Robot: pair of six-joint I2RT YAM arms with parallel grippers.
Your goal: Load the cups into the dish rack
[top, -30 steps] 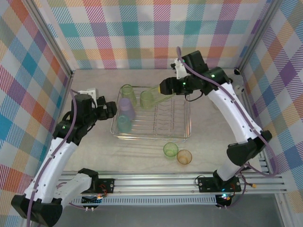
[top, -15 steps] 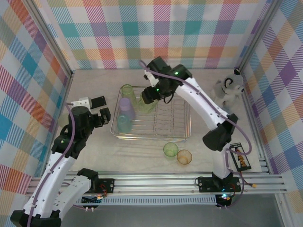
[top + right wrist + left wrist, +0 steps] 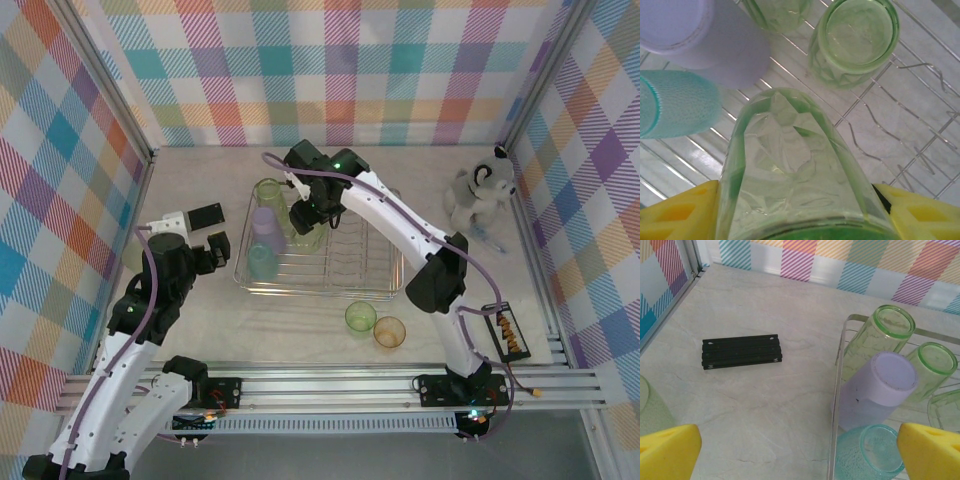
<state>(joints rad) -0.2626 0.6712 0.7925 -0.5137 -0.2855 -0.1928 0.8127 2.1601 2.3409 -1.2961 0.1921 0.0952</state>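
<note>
The rack's wires are bare beside the lavender cup, so my right gripper will next go down toward this open part [image 3: 303, 254] [image 3: 782, 85] and let go of the tall green cup.
The wire dish rack [image 3: 392, 288] holds two green cups [image 3: 268, 192], a lavender cup [image 3: 267, 228] and a teal cup [image 3: 262, 262] along its left side. My right gripper [image 3: 305, 213] hangs over the rack's left half, shut on the tall green cup [image 3: 790, 170], which sits between the yellow fingers [image 3: 680, 215]. Below it stand two other green cups [image 3: 855, 40], the lavender cup [image 3: 700, 35] and the teal cup [image 3: 675, 102]. A green cup [image 3: 360, 318] and an orange cup [image 3: 389, 332] stand on the table in front of the rack. My left gripper [image 3: 208, 245] is open, left of the rack [image 3: 837, 380].
A flat black block [image 3: 741, 351] lies on the table left of the rack. A grey plush dog [image 3: 485, 188] sits at the back right. A small black holder [image 3: 505, 335] lies at the right edge. A pale green translucent shape [image 3: 650, 410] shows at the left border.
The right arm swung left across the rack with the tall green cup, from its back right to its left half. The left gripper drew back from the rack.
</note>
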